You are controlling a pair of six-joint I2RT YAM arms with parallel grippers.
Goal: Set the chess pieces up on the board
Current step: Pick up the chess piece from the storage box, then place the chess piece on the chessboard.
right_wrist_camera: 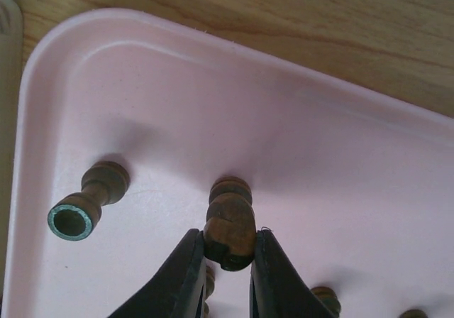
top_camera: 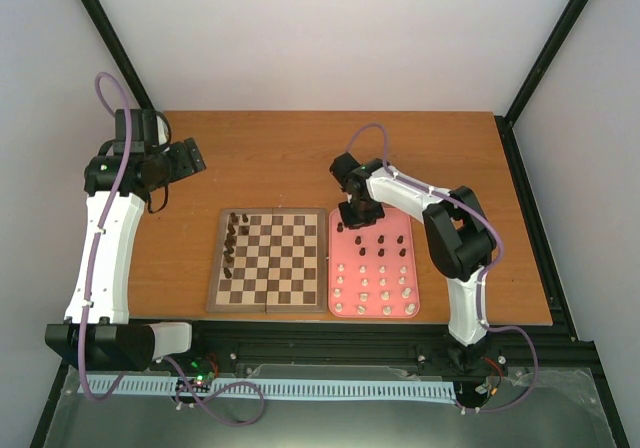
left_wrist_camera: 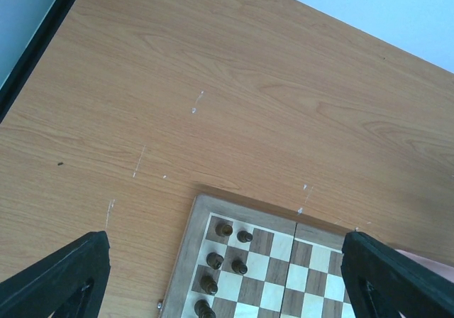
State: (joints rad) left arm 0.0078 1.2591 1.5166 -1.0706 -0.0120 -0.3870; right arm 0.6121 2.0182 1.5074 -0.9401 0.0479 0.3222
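Note:
I should next move my right gripper up, back, left in the top view and down to release there, because the next square of the board at the near end of the dark pieces' column is empty.
The board (top_camera: 290, 260) lies at the table's front edge, left of centre, with several dark brown chess pieces (top_camera: 232, 240) along its left columns. Other dark and cream-white pieces (top_camera: 375, 293) stand in the pink tray (top_camera: 395, 226) to its right. My right gripper (right_wrist_camera: 228, 243) is down at the tray's far left corner. Its fingers press both sides of a dark brown piece (right_wrist_camera: 230, 222) that stands on the tray floor. My left gripper (left_wrist_camera: 225, 240) hangs open above the table beyond the board's far left corner (left_wrist_camera: 213, 208), holding nothing.
A dark piece (right_wrist_camera: 85, 204) stands upright in the tray, left of the gripped one, its hollow top with a greenish rim showing. More dark pieces (right_wrist_camera: 325, 298) stand just behind my right fingers. Bare wooden table (top_camera: 300, 158) stretches beyond the board.

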